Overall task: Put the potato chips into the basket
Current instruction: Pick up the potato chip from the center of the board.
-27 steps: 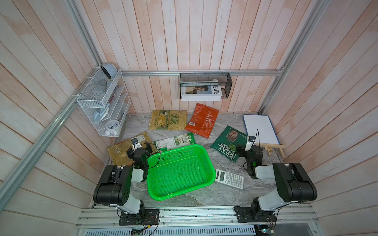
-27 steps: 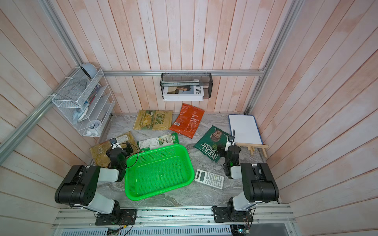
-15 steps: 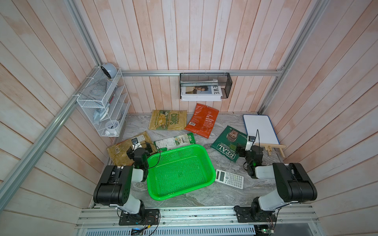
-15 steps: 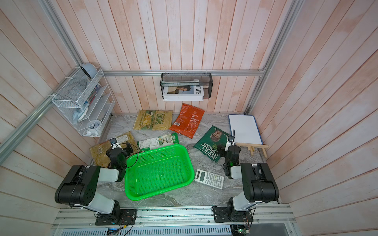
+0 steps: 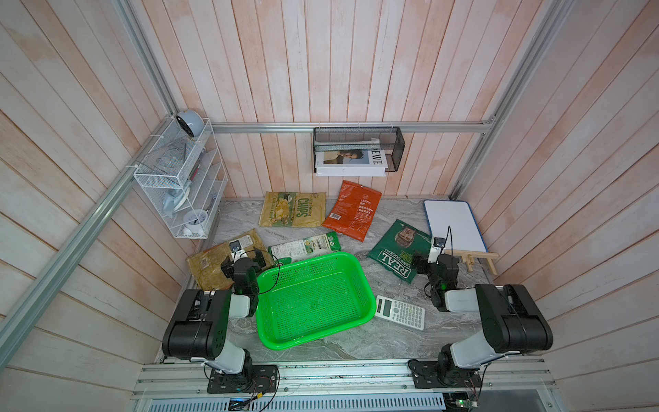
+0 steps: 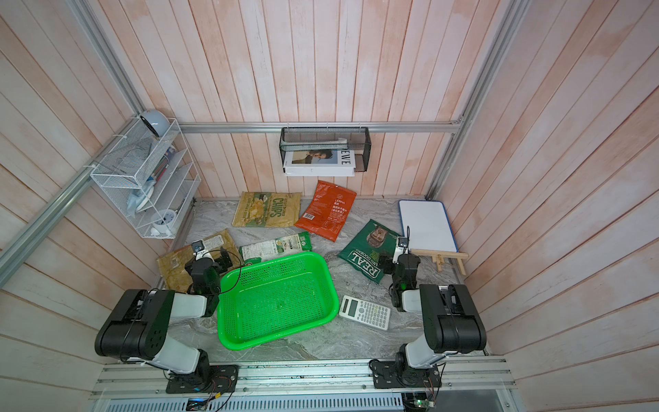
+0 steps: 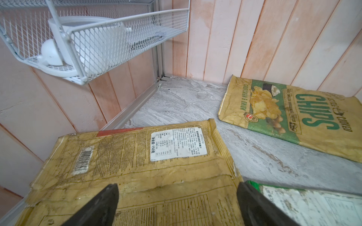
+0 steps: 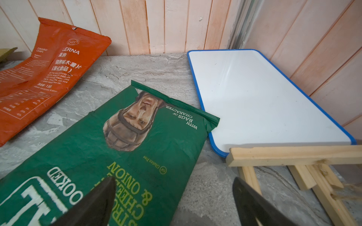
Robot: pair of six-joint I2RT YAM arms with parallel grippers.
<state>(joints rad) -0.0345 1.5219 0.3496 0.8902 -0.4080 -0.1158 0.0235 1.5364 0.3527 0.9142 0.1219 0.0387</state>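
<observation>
My right gripper is higher than the dark green bag's middle (image 5: 398,250) (image 8: 101,163), so it will move outward that way toward the orange-red bag, tip its fingers down and lower them.
The empty bright green basket (image 5: 313,299) lies at the table's front centre in both top views. Five bags of potato chips lie flat behind it: mustard-brown (image 5: 210,260), white-and-green (image 5: 303,246), tan "CHIPS" (image 5: 292,210), orange-red (image 5: 353,210) and dark green "REAL" (image 5: 396,249). My left gripper (image 7: 177,185) hovers open over the mustard-brown bag (image 7: 137,166), its fingers spanning only part of the bag's width. My right gripper (image 8: 173,180) is open over the right edge of the dark green bag (image 8: 117,156). One finger is above the bag, the other above bare table.
A white calculator (image 5: 401,312) lies right of the basket. A blue-rimmed whiteboard (image 5: 454,224) and a small wooden easel (image 5: 470,258) sit at the right wall. A white wire rack (image 5: 182,185) hangs at the left, a black mesh basket (image 5: 358,153) on the back wall.
</observation>
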